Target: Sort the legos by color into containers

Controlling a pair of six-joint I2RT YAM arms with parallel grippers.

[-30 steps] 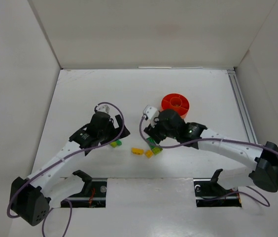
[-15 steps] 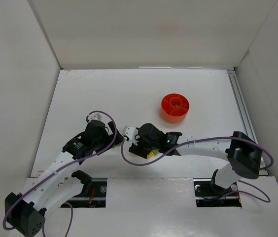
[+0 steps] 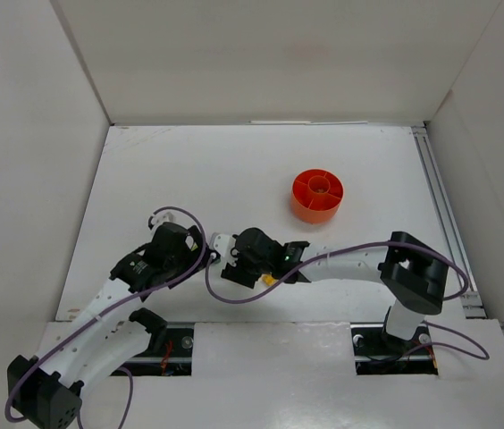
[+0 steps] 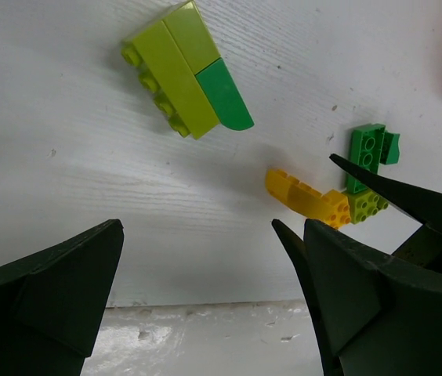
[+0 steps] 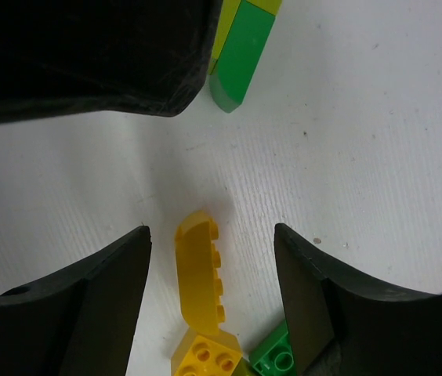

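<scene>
My fingers line up with the loose end of the curved yellow lego. My right gripper should next move down and toward the square yellow lego, onto the curved yellow lego's middle [image 5: 198,274].
A curved yellow lego [image 5: 199,274] lies on the table between the fingers of my right gripper [image 5: 211,231], which is open and straddles it without touching. A square yellow lego [image 5: 205,356] and a green one [image 5: 276,356] lie just to its right. A lime-and-green lego stack [image 4: 182,70] lies apart, ahead of my open, empty left gripper [image 4: 196,227]. In the left wrist view the yellow [image 4: 299,196], lime [image 4: 366,204] and green [image 4: 370,149] legos sit at the right. In the top view both grippers [image 3: 194,257] [image 3: 245,271] cover most legos. The orange dish [image 3: 316,195] stands behind them.
The dark body of the left gripper [image 5: 88,55] fills the upper left of the right wrist view, close to the right fingers. A right finger [image 4: 409,196] juts into the left wrist view. The table's near edge [image 4: 205,309] runs just under the left fingers.
The right gripper has swung from beside the orange dish leftward and nearer, over the yellow legos. The left gripper has drawn back toward the near edge, covering the lime-and-green stack.
</scene>
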